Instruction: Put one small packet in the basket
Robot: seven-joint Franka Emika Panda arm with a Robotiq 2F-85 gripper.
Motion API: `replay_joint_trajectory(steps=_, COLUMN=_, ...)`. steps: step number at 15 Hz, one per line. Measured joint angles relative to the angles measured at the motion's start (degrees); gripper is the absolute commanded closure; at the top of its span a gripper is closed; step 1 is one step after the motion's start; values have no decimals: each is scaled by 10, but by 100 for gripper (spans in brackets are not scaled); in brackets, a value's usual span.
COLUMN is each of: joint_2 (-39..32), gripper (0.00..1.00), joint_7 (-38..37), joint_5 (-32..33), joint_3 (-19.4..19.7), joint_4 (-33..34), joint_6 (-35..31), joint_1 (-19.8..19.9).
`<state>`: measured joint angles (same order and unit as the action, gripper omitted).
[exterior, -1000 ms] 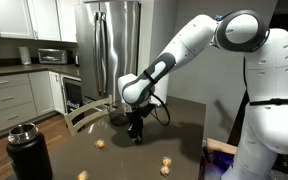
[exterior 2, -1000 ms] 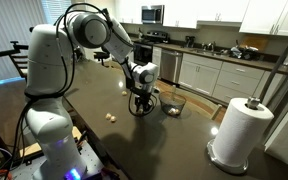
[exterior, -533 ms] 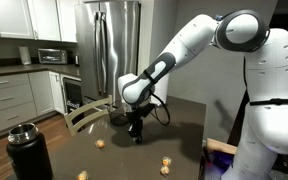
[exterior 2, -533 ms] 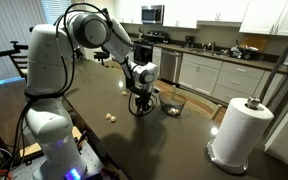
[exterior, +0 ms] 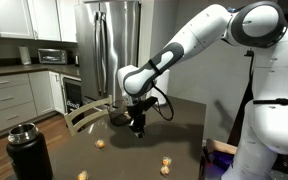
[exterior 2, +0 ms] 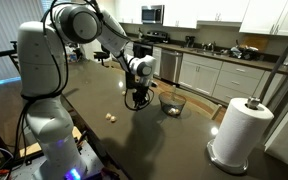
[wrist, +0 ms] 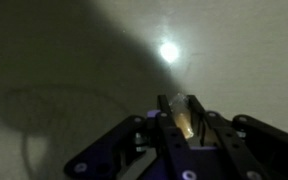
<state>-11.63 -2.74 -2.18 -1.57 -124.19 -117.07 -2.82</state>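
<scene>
The dark wire basket stands outward of my gripper. The packet next rises with my gripper above the basket's rim, goes over the basket's open top point(exterior 2: 172, 98) and is released.
My gripper point(exterior: 137, 127) hangs above the dark table and is shut on a small yellowish packet point(wrist: 181, 116), which shows between the jaws in the wrist view. In an exterior view the gripper point(exterior 2: 138, 99) is lifted a little above the table, left of the dark wire basket point(exterior 2: 171, 102). Other small packets lie loose on the table: one point(exterior: 101, 144), another point(exterior: 166, 163), one near the front edge point(exterior: 83, 175), and one point(exterior 2: 111, 117) in front of the arm.
A black flask point(exterior: 28, 152) stands at a table corner. A paper towel roll point(exterior 2: 237, 130) stands on the table beyond the basket. A wooden chair back point(exterior: 86, 114) is behind the table. Kitchen counters and a fridge point(exterior: 109, 45) are in the background.
The gripper has risen from the table with the packet in its jaws and shifted slightly; the arm's upper links have lifted.
</scene>
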Motion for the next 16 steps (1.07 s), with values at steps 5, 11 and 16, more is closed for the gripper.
replay_joint_trajectory(steps=5, joint_2=77, gripper=90, joint_7=-44, joint_5=10, joint_3=-4, joint_4=-8, joint_6=33, joint_1=-9)
replay_joint_trajectory(steps=11, joint_2=116, gripper=91, joint_7=-51, joint_5=35, joint_3=1, joint_4=20, joint_6=32, joint_1=-3)
replay_joint_trajectory(steps=16, joint_2=98, gripper=90, joint_7=-51, joint_5=48, joint_3=14, joint_4=68, joint_6=29, joint_1=6)
